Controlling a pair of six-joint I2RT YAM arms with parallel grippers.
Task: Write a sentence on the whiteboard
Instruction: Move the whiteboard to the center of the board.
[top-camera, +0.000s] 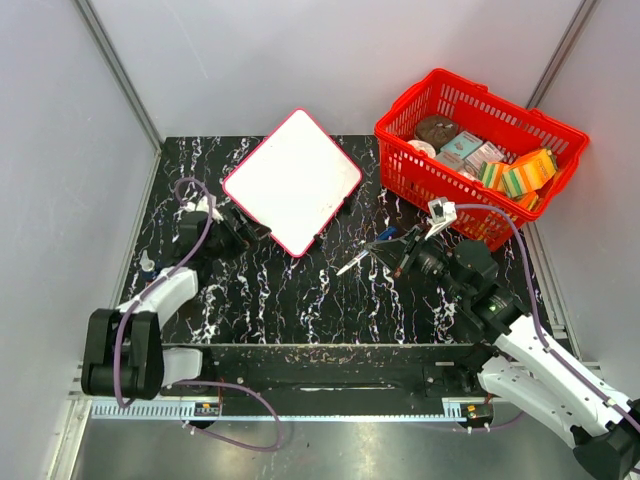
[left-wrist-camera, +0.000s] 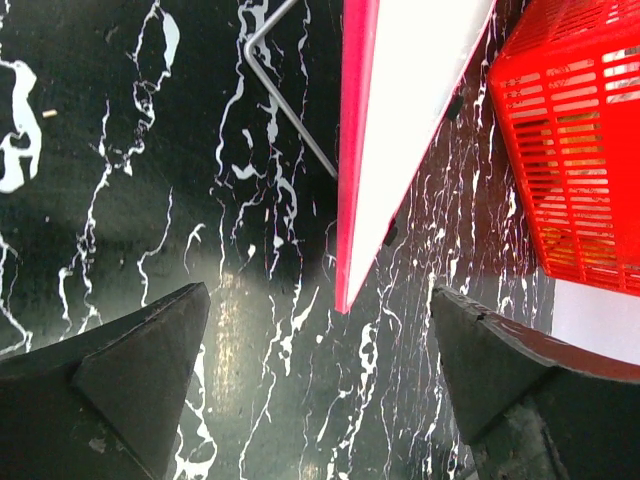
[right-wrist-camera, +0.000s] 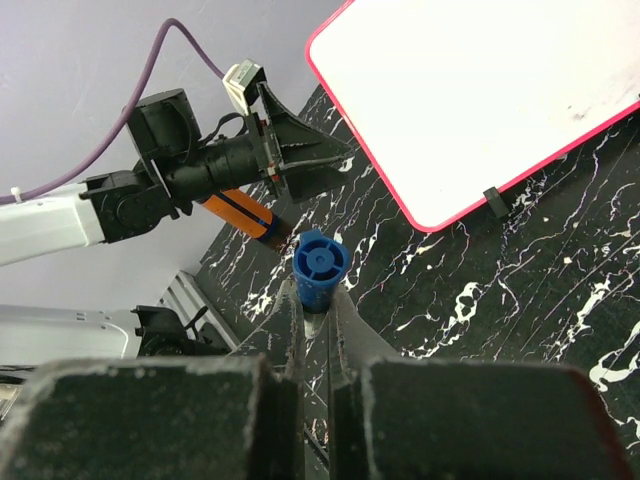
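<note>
My left gripper should move outward next and close its spread fingers on the whiteboard's red side rim (left-wrist-camera: 352, 190), because the rim is just outward of the fingers.
The whiteboard (top-camera: 293, 180), white with a thin red rim, lies turned like a diamond at the back middle of the table. Its face is blank; no blue sentence shows on it. My left gripper (top-camera: 245, 228) is open and empty just short of the board's near-left edge; in the left wrist view the board's red corner (left-wrist-camera: 346, 298) points into the gap between the spread fingers (left-wrist-camera: 320, 380). My right gripper (top-camera: 402, 248) is shut on a blue-ended marker (right-wrist-camera: 320, 265), right of the board; the marker's pale end (top-camera: 352, 264) points left over the table. The board also shows in the right wrist view (right-wrist-camera: 480, 100).
A red basket (top-camera: 400, 170) with several packets and boxes stands at the back right, close to the right gripper; it also shows in the left wrist view (left-wrist-camera: 570, 150). A thin wire leg (left-wrist-camera: 290, 110) lies by the board's edge. An orange-and-black cylinder (right-wrist-camera: 240, 212) shows under the left gripper.
</note>
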